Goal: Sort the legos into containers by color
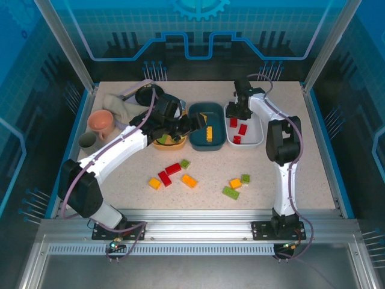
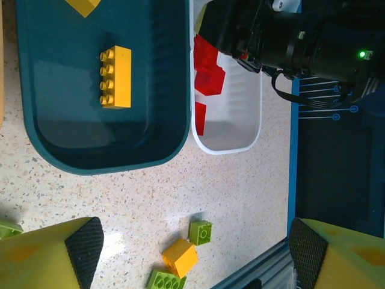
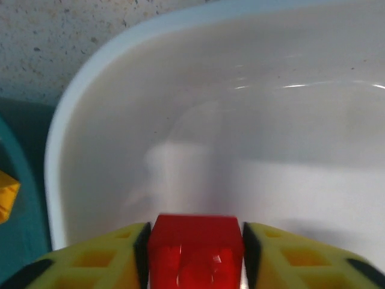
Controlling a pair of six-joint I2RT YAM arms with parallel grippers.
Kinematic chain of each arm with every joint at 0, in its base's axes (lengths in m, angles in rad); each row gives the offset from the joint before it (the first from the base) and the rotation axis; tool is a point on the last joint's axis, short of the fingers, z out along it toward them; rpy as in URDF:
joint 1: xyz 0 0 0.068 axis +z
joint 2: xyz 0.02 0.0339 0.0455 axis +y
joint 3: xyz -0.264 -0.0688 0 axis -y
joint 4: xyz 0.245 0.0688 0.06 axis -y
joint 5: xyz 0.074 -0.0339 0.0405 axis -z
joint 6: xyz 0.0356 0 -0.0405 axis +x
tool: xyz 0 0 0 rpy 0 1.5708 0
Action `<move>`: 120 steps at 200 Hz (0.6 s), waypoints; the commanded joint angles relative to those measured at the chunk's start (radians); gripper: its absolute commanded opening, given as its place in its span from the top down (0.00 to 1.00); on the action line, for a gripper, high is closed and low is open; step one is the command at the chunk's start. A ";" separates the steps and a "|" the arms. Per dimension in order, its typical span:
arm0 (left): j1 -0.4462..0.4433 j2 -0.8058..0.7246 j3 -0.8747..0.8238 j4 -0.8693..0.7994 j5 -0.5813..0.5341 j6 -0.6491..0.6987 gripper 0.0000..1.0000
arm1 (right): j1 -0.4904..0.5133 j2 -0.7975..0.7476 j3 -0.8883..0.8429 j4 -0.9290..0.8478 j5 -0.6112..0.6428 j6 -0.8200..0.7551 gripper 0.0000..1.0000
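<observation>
I will next bring my left gripper back and down from the teal tray [image 1: 218, 143] to the yellow-orange lego beside the red ones, loose outside the trays.
My right gripper [image 1: 236, 112] hangs over the far left end of the white tray [image 1: 257, 142], shut on a red lego [image 3: 195, 247] that fills the gap between its pads, just above the tray's floor [image 3: 240, 120]. Three red legos [image 1: 237, 139] lie in that tray. My left gripper [image 1: 195, 123] is open and empty above the dark teal tray [image 1: 218, 143], which holds a yellow lego [image 2: 116, 76]. The orange-yellow tray [image 1: 170, 145] is mostly hidden under the left arm, with green pieces [image 1: 163, 138] in it. Loose legos lie in front: red [image 1: 173, 168], orange [image 1: 189, 180], green [image 1: 230, 192].
A pink cup [image 1: 101, 121], a grey cup [image 1: 88, 140], a cloth [image 1: 117, 105] and a black round pan [image 1: 147, 95] crowd the back left. Between the left gripper's fingers, on the table below, are a green lego [image 2: 200, 232] and an orange one [image 2: 179, 257].
</observation>
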 commanded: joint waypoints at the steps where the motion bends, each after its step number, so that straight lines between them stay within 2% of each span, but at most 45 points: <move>1: -0.015 0.008 0.038 -0.046 -0.022 0.021 0.17 | -0.017 0.001 0.063 -0.069 -0.024 -0.010 0.45; 25: -0.018 -0.019 0.018 -0.116 -0.057 0.015 0.18 | -0.011 -0.073 0.058 -0.072 -0.023 -0.012 0.37; 52: -0.017 -0.092 -0.042 -0.266 -0.160 -0.052 0.19 | 0.021 -0.250 -0.028 -0.036 -0.017 -0.030 0.39; 81: 0.004 -0.188 -0.175 -0.456 -0.243 -0.196 0.20 | 0.135 -0.535 -0.340 0.172 -0.100 -0.108 0.37; 100: 0.059 -0.273 -0.323 -0.475 -0.225 -0.305 0.20 | 0.272 -0.725 -0.604 0.365 -0.190 -0.186 0.32; 120: 0.142 -0.350 -0.468 -0.442 -0.172 -0.411 0.21 | 0.411 -0.879 -0.829 0.526 -0.257 -0.178 0.23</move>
